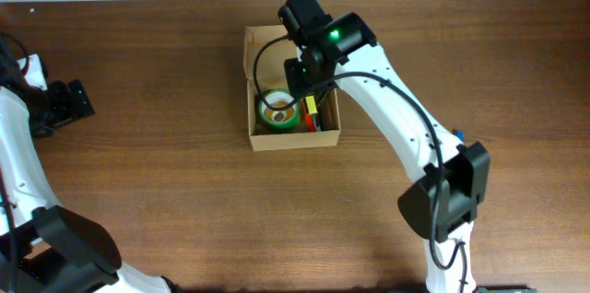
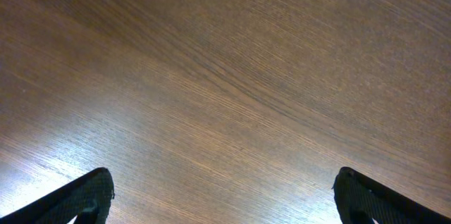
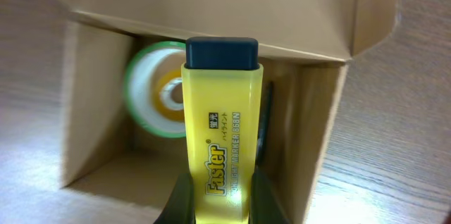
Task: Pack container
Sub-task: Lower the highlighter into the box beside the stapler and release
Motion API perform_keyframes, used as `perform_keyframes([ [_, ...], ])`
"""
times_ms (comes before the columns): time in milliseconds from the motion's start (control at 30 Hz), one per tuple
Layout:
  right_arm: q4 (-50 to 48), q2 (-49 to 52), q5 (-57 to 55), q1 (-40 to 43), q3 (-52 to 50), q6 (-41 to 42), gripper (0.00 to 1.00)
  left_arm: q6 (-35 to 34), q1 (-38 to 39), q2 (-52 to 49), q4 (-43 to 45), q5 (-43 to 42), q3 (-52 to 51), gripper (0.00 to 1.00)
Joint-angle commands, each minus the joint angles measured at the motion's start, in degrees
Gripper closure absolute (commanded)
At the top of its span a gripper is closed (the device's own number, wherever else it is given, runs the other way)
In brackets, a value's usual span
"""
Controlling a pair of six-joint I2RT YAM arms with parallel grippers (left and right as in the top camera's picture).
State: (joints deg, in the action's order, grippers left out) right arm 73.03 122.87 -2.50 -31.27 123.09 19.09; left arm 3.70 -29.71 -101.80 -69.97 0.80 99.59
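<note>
My right gripper lowers into the container next and releases the highlighter in the slot between the stapler and the container's side [image 1: 328,114], since the tape roll [image 1: 277,114] fills the container's opposite side.
The tan cardboard container [image 1: 293,138] stands open at the table's middle back, its flap lid up at the far side; it also shows in the right wrist view [image 3: 331,111]. Inside lie a green tape roll [image 1: 277,114] [image 3: 151,97] and a red-and-dark stapler [image 1: 312,120]. My right gripper [image 3: 220,196] hangs over the container's right half, shut on a yellow highlighter marker [image 3: 220,132] [image 1: 312,104] with a dark cap. My left gripper [image 2: 224,192] is open and empty over bare wood at the far left [image 1: 64,104].
The brown wooden table [image 1: 166,192] reaches to all sides. The right arm [image 1: 406,136] crosses from the front right to the container. The left arm's base [image 1: 64,238] is at the front left.
</note>
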Motion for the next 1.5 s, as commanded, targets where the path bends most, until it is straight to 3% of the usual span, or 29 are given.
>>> perform_keyframes([
  [0, 0.09, 2.08, -5.27, 0.22, -0.22, 0.72, 0.96, 1.11, -0.22, -0.52, 0.09, -0.44, -0.17, 0.00],
  [1467, -8.61, 5.07, -2.01, 2.51, -17.66, 6.88, 0.96, 1.11, -0.22, -0.52, 0.09, -0.44, -0.17, 0.00],
])
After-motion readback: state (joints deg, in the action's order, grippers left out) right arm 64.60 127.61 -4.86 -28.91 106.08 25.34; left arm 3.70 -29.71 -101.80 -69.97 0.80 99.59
